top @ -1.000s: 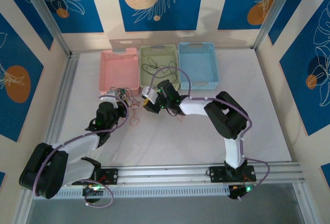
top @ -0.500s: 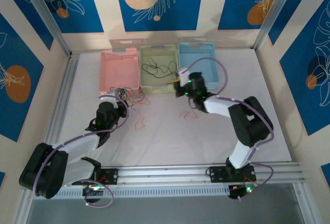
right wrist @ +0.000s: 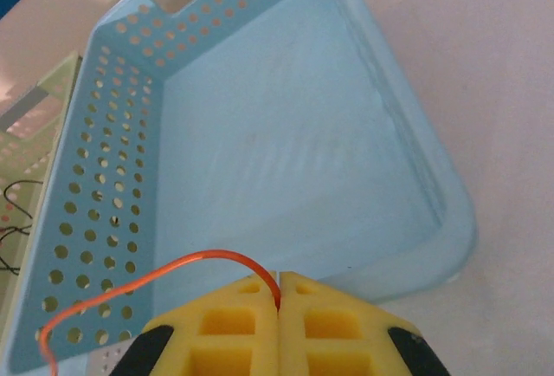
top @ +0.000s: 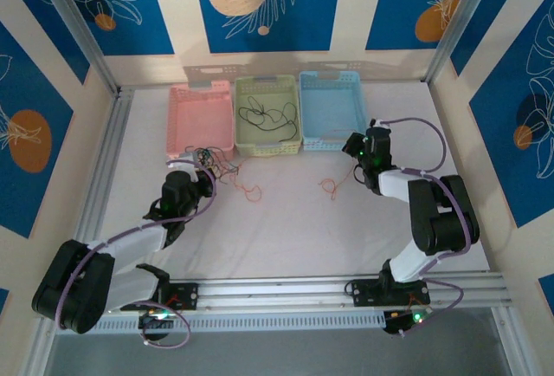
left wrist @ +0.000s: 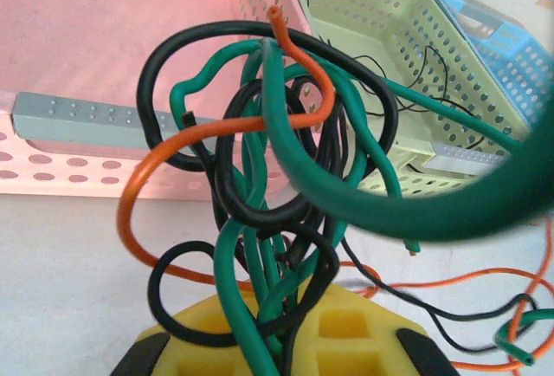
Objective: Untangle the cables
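Observation:
The blue basket's front rim [top: 325, 143] is next to my right gripper, toward the green basket. My right gripper should move sideways over that rim next and let go of the orange cable.
A tangled clump of black, green and orange cables [left wrist: 277, 159] stands up from my left gripper [left wrist: 290, 341], which is shut on its lower strands. From above, this clump [top: 212, 161] sits in front of the pink basket [top: 201, 90], with the left gripper [top: 201, 177] just below it. My right gripper [right wrist: 278, 294] is shut on a single orange cable [right wrist: 173, 272] that arcs off to the left. In the top view the right gripper [top: 355, 145] hovers by the blue basket's front right corner, and the orange cable [top: 331, 187] trails down onto the table.
Three baskets stand in a row at the back: pink, green [top: 267, 81] and blue [top: 330, 144]. A thin black cable [top: 268, 116] lies in the green one. A loose orange loop [top: 251, 192] rests on the table right of the clump.
The right arm swung from the clump at centre to the right, beside the blue basket, drawing an orange cable along. Its jaws closed fully. The left arm held still.

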